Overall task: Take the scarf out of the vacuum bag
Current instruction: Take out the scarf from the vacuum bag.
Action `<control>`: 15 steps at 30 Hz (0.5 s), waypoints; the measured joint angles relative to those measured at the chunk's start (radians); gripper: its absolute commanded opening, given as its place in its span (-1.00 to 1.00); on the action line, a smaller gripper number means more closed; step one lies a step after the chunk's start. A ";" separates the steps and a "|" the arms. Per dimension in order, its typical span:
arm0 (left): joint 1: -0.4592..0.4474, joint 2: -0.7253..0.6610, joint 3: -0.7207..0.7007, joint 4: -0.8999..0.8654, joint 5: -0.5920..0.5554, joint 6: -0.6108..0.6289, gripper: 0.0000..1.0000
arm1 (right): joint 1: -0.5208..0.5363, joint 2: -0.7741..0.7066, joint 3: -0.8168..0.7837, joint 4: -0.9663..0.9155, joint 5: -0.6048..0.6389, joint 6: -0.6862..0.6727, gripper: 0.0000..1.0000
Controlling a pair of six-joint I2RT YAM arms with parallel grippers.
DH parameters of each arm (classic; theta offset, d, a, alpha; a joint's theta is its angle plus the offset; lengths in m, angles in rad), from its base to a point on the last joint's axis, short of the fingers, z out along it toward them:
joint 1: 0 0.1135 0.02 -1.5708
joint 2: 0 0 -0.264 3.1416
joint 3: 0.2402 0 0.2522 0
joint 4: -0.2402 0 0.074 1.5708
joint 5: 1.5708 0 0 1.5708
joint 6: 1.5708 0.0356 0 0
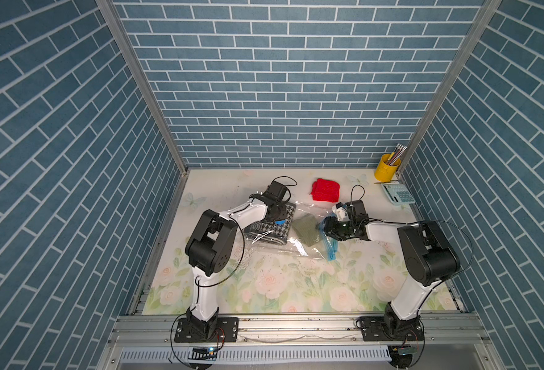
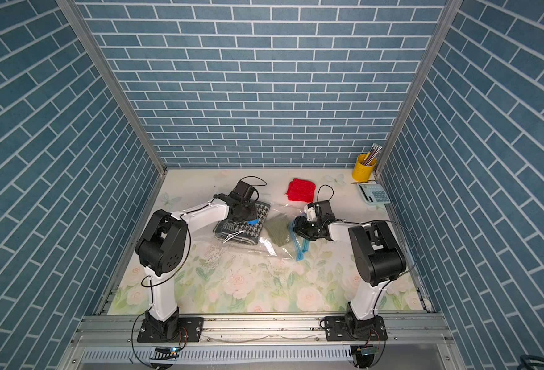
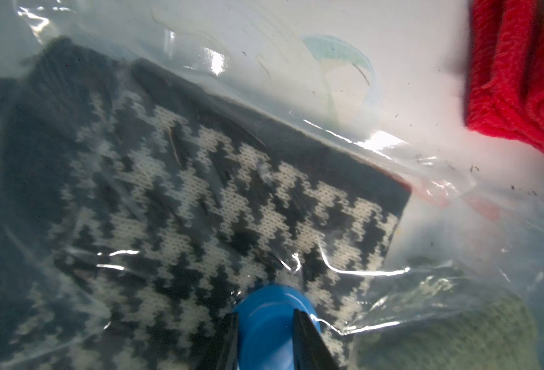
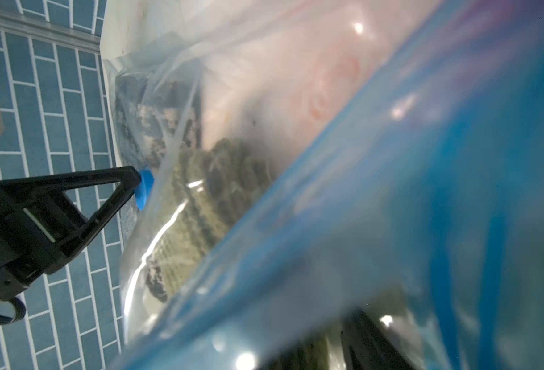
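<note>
I need to push my right gripper past the bag's zip next, onto the green scarf at its zip-side edge (image 1: 316, 230), and close it there, because that edge lies between my gripper and the blue valve cap.
The clear vacuum bag (image 1: 283, 243) lies on the floral table in both top views, its light-blue zip strip (image 1: 331, 250) at the right end. Inside it are a black-and-white houndstooth scarf (image 3: 200, 198) and an olive-green scarf (image 1: 305, 229). My left gripper (image 3: 265, 315) is shut on the bag's round blue valve cap (image 3: 270, 323), which sits on top of the houndstooth scarf. My right gripper (image 1: 326, 227) is at the zip end, beside the green scarf. In the right wrist view the blurred zip strip (image 4: 392, 192) covers its jaws; only one dark finger (image 4: 370, 339) shows.
A folded red scarf (image 1: 326, 190) lies outside the bag, toward the back wall. A yellow cup of pencils (image 1: 387, 166) and a pale-blue calculator (image 1: 398, 193) stand in the back right corner. Blue brick walls close in three sides.
</note>
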State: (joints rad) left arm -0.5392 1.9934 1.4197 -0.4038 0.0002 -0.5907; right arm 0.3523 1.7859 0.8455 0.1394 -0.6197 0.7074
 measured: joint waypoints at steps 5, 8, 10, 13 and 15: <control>-0.011 0.002 0.002 -0.006 -0.014 0.000 -0.36 | 0.015 0.031 0.000 0.073 -0.045 0.030 0.26; -0.020 0.008 0.008 -0.010 -0.025 0.000 -0.36 | 0.023 0.051 0.000 0.120 -0.074 0.063 0.26; -0.025 0.012 0.011 -0.010 -0.030 0.000 -0.36 | 0.029 0.066 0.000 0.155 -0.093 0.085 0.26; -0.029 0.013 0.011 -0.010 -0.036 0.000 -0.36 | 0.038 0.090 0.000 0.210 -0.121 0.124 0.26; -0.030 0.013 0.011 -0.009 -0.037 0.000 -0.36 | 0.047 0.107 0.001 0.248 -0.138 0.152 0.25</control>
State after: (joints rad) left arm -0.5694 2.0068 1.4303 -0.4129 -0.0368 -0.5907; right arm 0.3992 1.8927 0.8463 0.3878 -0.7582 0.8597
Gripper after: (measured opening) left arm 0.321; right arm 0.630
